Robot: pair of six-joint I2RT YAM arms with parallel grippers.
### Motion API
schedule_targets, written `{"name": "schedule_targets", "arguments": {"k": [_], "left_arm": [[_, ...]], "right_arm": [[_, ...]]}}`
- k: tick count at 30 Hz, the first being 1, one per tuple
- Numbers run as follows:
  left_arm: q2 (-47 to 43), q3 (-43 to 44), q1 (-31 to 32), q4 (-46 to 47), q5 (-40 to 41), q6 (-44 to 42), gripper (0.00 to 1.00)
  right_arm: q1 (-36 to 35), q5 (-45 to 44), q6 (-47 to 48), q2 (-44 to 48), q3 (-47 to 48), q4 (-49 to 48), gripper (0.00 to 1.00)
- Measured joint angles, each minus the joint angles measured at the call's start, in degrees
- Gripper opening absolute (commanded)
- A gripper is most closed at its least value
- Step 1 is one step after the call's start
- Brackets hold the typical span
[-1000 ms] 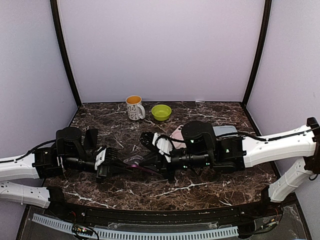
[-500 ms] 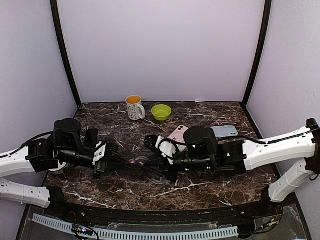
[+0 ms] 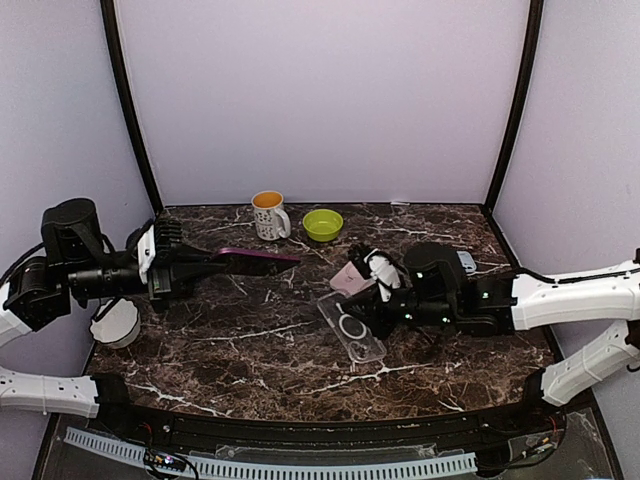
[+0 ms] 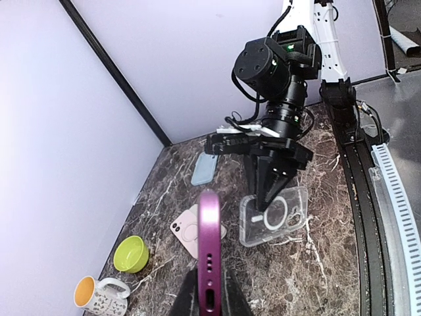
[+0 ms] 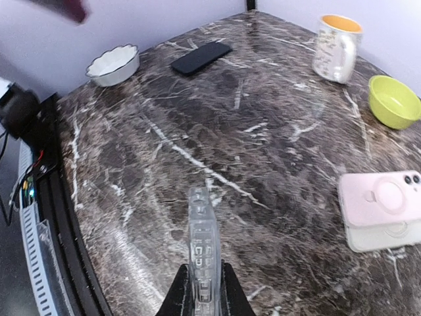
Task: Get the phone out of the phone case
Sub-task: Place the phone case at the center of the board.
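Observation:
The tabletop is open below my right gripper and to its right in the top view, so I should move the empty case that way, lower it and let go.
The purple phone [image 3: 252, 258] is out of the case and hangs steeply tilted above the table's left half, with my left gripper [image 3: 185, 266] shut on its near end. In the left wrist view the phone [image 4: 209, 243] shows edge-on between the fingers [image 4: 185, 304]. The clear phone case [image 3: 351, 328] is empty and sits low over the middle of the table. My right gripper [image 3: 376, 306] is shut on its right end. Seen from the right wrist, the case [image 5: 202, 247] stands edge-on in that gripper [image 5: 202, 284]. Phone and case are well apart.
A patterned mug [image 3: 268, 214] and a green bowl [image 3: 322, 224] stand at the back. A pink phone [image 3: 353, 277] case and a grey-blue phone [image 3: 466, 262] case lie by the right arm. A white bowl [image 3: 115, 322] sits at the left edge, with a black phone [image 5: 200, 58] near it.
The left arm pulled back left and upward, drawing the purple phone out of the case. The right arm drew back to the right with the clear case.

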State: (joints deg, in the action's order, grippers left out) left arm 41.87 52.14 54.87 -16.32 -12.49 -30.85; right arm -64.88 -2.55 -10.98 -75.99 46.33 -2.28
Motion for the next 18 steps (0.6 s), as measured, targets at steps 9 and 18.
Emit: {"name": "schedule_targets", "arguments": {"k": [9,18], "left_arm": [[1.5,-1.7,0.0,1.2,2.2,2.1,0.00],[5.2,-2.0,0.0,3.0,4.0,8.6,0.00]], "right_arm": [[17.0,-3.7,-18.1,11.7,-11.3,-1.4,0.00],[34.9,5.1,-28.9,15.2,-20.9,-4.2,0.00]]}}
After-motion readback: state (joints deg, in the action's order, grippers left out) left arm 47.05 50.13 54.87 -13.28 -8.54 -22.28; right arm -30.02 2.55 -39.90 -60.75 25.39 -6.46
